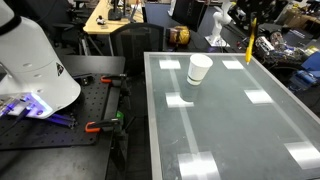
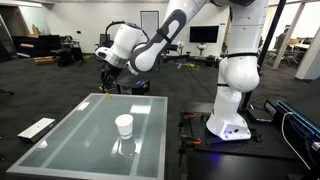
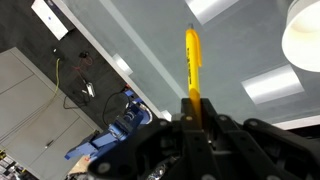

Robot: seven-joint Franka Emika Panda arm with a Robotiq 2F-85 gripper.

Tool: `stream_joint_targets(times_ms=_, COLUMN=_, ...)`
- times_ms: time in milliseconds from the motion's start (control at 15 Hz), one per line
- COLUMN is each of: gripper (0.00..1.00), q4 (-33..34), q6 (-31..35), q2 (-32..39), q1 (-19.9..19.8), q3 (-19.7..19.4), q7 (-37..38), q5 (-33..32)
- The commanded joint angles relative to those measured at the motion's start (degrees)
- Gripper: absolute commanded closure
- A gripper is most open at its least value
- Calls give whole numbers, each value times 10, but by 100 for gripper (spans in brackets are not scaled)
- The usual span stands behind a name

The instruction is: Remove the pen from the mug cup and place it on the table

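I should move my gripper down and a little outward, away from the mug cup (image 1: 200, 68), to the bare glass (image 1: 231, 98) beyond it, because the pen hangs high above the table.
My gripper (image 1: 250, 27) is shut on the yellow-orange pen (image 1: 250, 49), which hangs down from the jaws above the far right part of the pale glass table (image 1: 240, 130). In the wrist view the pen (image 3: 192, 62) sticks out from between the black fingers (image 3: 196, 118), over the table (image 3: 150, 50). The white cup (image 1: 200, 68) stands upright on the table, apart from the gripper, and shows at the wrist view's top right corner (image 3: 305, 35). In an exterior view the gripper (image 2: 110, 76) hangs beyond the table's far edge, and the cup (image 2: 124, 125) stands mid-table.
A brown round object (image 1: 178, 36) sits beyond the table's far edge. The black perforated bench (image 1: 60, 130) with orange clamps (image 1: 100, 127) and the robot base (image 1: 35, 65) stands beside the table. A white flat object (image 2: 37, 127) lies on the floor.
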Motion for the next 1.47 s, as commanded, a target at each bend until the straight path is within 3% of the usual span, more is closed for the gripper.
stream_joint_targets(times_ms=0, gripper=97, q4=71, q6=-37, q2=43, q1=-5, q3=-1, q7=-26, q5=0)
stream_joint_targets(times_ms=467, gripper=97, q4=163, q6=-128, q2=103, q1=-2, q3=4, q7=-56, q5=16)
stream_joint_targets(times_ms=1400, gripper=97, q4=256, q6=-182, q2=251, q1=-4, q3=-3, q7=-39, q5=-4)
